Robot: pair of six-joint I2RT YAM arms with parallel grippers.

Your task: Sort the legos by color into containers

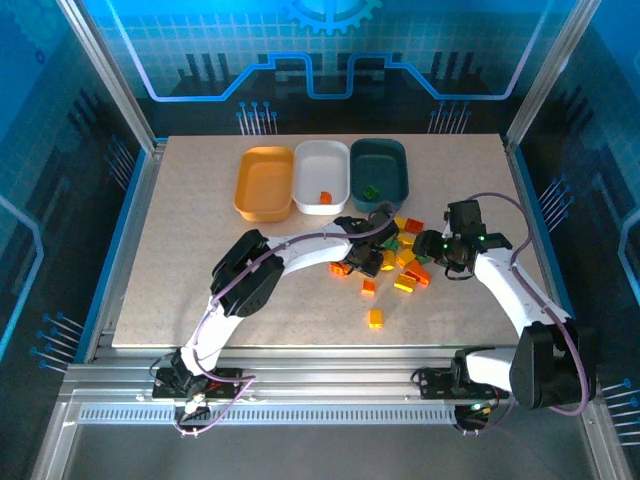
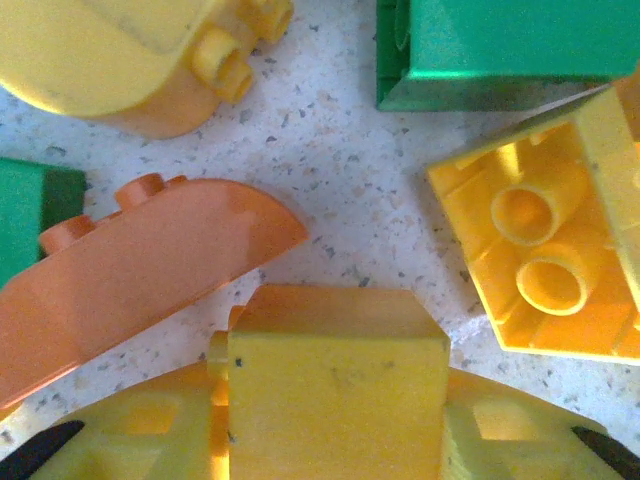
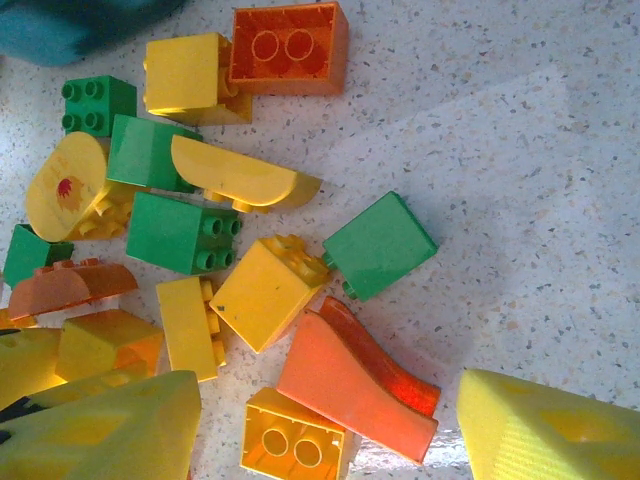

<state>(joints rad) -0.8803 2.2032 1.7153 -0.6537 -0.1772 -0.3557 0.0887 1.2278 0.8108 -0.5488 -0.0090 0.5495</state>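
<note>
My left gripper brings the yellow lego up from the pile next. Then it goes outward and across to the orange-yellow tray and releases it, as that tray matches its color.
A pile of yellow, orange-red and green legos lies in front of the containers. My left gripper is down in the pile's left side. In its wrist view the gripper is shut on a yellow lego, with both fingers pressed against the brick's sides. My right gripper hovers over the pile's right side. It stands open above an orange-red curved lego and touches nothing. The orange-yellow tray holds nothing, the white tray holds an orange lego, and the teal tray holds a green one.
A few stray legos lie nearer the front: an orange one and a yellow one. Around the held brick sit an orange-red arch, an upturned yellow brick and a green brick. Free board lies left and front.
</note>
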